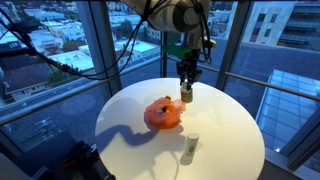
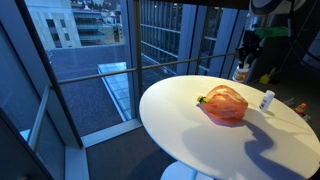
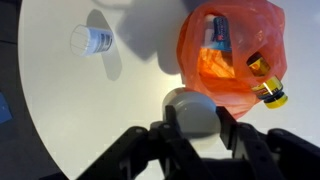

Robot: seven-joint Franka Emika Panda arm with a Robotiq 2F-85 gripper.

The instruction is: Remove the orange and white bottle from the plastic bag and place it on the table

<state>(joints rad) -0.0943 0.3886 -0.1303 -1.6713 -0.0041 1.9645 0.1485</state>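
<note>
The gripper moves toward the small white bottle next and lowers onto the open spot, since bare table shows between the bag [image 1: 163,115] and the small white bottle.
My gripper [image 3: 193,128] is shut on a bottle with a grey cap [image 3: 192,108], seen from above in the wrist view. In both exterior views the orange and white bottle [image 1: 186,95] [image 2: 241,73] hangs upright in the gripper [image 1: 186,84] [image 2: 243,62], just over the far part of the round white table [image 1: 130,115] [image 2: 170,110]. It is outside the orange plastic bag [image 1: 163,115] [image 2: 224,104] [image 3: 235,45], which lies near the table's middle, beside the gripper. The bottle's base does not touch the table.
A small white bottle [image 1: 190,147] [image 2: 266,99] [image 3: 92,40] stands on the table apart from the bag. A yellow-capped bottle [image 3: 268,92] sticks out of the bag, which holds other items. Glass walls and railings surround the table.
</note>
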